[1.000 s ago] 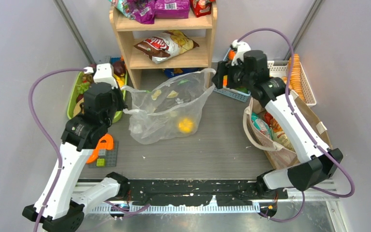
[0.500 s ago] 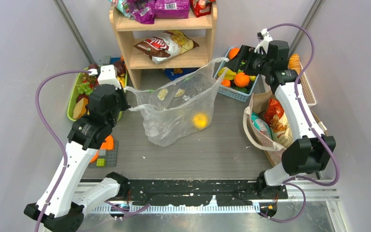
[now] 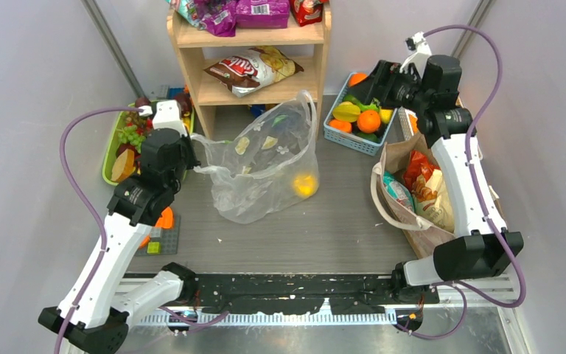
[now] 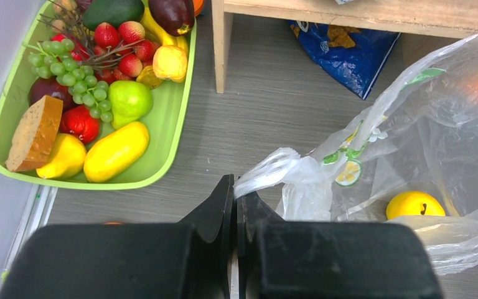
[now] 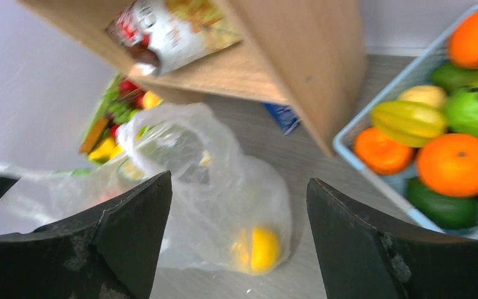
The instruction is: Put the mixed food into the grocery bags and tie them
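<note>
My right gripper will next turn its fingers away from the bag [image 3: 265, 166] and bring them down around the uncovered orange beside the yellow fruit [image 3: 369, 122], because the orange is below.
The clear plastic bag [image 3: 265, 166] stands open mid-table with a yellow apple [image 3: 306, 184] inside. My left gripper [image 3: 190, 151] is shut on the bag's left handle [image 4: 267, 174]. My right gripper [image 3: 377, 80] is open and empty, high up and short of the blue basket [image 3: 339, 136] of oranges and other fruit. In the right wrist view the bag [image 5: 211, 168] and the apple [image 5: 258, 249] show between the spread jaws, well below them. The tan tote [image 3: 442, 232] at right holds snack packets [image 3: 420, 173].
A wooden shelf [image 3: 191, 66] at the back carries a brown-white packet [image 3: 254, 70] and purple packets [image 3: 261, 11]. A green tray [image 4: 162, 143] of fruit is at the left, a blue packet [image 4: 342, 47] lies under the shelf, and a white basket [image 3: 472, 140] stands at far right.
My right gripper let go of the bag's right handle and moved up and right toward the blue basket. The bag's right side sprang back. The left gripper kept its hold.
</note>
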`<state>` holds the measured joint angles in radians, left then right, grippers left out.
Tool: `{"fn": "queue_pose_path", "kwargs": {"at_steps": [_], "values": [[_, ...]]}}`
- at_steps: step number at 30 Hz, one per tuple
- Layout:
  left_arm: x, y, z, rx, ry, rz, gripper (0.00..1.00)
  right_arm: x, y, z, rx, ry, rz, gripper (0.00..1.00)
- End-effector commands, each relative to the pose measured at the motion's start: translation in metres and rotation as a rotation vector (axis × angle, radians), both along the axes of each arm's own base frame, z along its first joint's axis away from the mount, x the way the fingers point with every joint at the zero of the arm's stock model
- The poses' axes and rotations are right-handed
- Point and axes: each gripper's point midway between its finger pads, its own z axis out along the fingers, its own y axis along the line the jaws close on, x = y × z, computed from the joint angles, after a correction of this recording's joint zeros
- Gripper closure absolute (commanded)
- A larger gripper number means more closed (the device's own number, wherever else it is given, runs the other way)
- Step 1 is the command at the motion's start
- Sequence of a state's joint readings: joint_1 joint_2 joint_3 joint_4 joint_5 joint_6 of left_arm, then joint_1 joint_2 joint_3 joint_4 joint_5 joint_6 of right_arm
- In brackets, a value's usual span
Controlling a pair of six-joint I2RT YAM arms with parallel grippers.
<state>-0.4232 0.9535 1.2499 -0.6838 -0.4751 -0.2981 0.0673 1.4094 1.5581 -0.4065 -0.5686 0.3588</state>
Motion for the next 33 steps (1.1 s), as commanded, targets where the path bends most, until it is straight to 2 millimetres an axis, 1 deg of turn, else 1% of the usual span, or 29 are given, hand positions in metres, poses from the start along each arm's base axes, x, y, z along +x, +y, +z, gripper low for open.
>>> {"fn": "queue_pose_path", "kwargs": {"at_steps": [1, 2, 3, 4, 5, 6, 9, 10, 11, 12, 13, 16, 17, 20, 21, 22, 23, 24, 26, 30, 33], "values": [[-0.001, 0.002, 0.016, -0.04, -0.094, 0.004, 1.0, 0.026, -0.049, 0.002, -0.138, 0.014, -0.251, 0.12], [-0.002, 0.002, 0.016, -0.045, -0.106, 0.001, 1.0, 0.033, -0.06, -0.015, -0.188, 0.059, -0.3, 0.12], [-0.003, 0.002, 0.016, -0.048, -0.116, 0.001, 1.0, 0.037, -0.065, -0.019, -0.212, 0.07, -0.327, 0.12], [-0.003, 0.004, 0.017, -0.048, -0.121, 0.005, 1.0, 0.044, -0.076, -0.034, -0.263, 0.104, -0.376, 0.11], [-0.004, 0.005, 0.018, -0.043, -0.123, 0.012, 1.0, 0.051, -0.079, -0.047, -0.293, 0.13, -0.391, 0.11], [-0.004, 0.007, 0.017, -0.038, -0.12, 0.017, 1.0, 0.055, -0.087, -0.055, -0.339, 0.149, -0.422, 0.11], [-0.003, 0.003, 0.015, -0.04, -0.106, 0.002, 1.0, 0.073, -0.095, -0.084, -0.422, 0.218, -0.452, 0.11], [-0.003, 0.001, 0.013, -0.044, -0.101, -0.008, 1.0, 0.076, -0.101, -0.091, -0.454, 0.236, -0.472, 0.11], [-0.003, -0.001, 0.013, -0.051, -0.099, -0.016, 1.0, 0.083, -0.101, -0.099, -0.47, 0.252, -0.474, 0.11], [-0.003, -0.003, 0.012, -0.054, -0.097, -0.025, 1.0, 0.086, -0.105, -0.105, -0.498, 0.265, -0.486, 0.11], [-0.003, -0.004, 0.012, -0.056, -0.096, -0.028, 1.0, 0.092, -0.105, -0.114, -0.523, 0.285, -0.484, 0.11], [-0.002, -0.005, 0.01, -0.056, -0.09, -0.034, 1.0, 0.105, -0.107, -0.129, -0.584, 0.32, -0.496, 0.11], [-0.002, -0.005, 0.009, -0.056, -0.088, -0.035, 1.0, 0.112, -0.108, -0.139, -0.609, 0.344, -0.499, 0.11], [-0.002, -0.007, 0.009, -0.056, -0.085, -0.041, 1.0, 0.122, -0.108, -0.153, -0.631, 0.371, -0.495, 0.11], [-0.002, -0.007, 0.008, -0.057, -0.084, -0.044, 1.0, 0.126, -0.107, -0.161, -0.636, 0.383, -0.487, 0.11], [-0.001, -0.008, 0.008, -0.057, -0.082, -0.046, 1.0, 0.128, -0.106, -0.165, -0.638, 0.389, -0.484, 0.11], [-0.001, -0.008, 0.007, -0.059, -0.081, -0.047, 1.0, 0.133, -0.105, -0.175, -0.641, 0.403, -0.479, 0.12], [-0.001, -0.009, 0.006, -0.06, -0.077, -0.051, 1.0, 0.134, -0.105, -0.179, -0.642, 0.407, -0.477, 0.12], [0.0, -0.012, 0.004, -0.066, -0.071, -0.062, 1.0, 0.142, -0.102, -0.197, -0.642, 0.431, -0.46, 0.13], [0.0, -0.014, 0.005, -0.075, -0.072, -0.072, 1.0, 0.151, -0.097, -0.218, -0.633, 0.459, -0.443, 0.15], [-0.001, -0.015, 0.005, -0.078, -0.074, -0.077, 1.0, 0.154, -0.096, -0.232, -0.628, 0.484, -0.44, 0.18]]}}
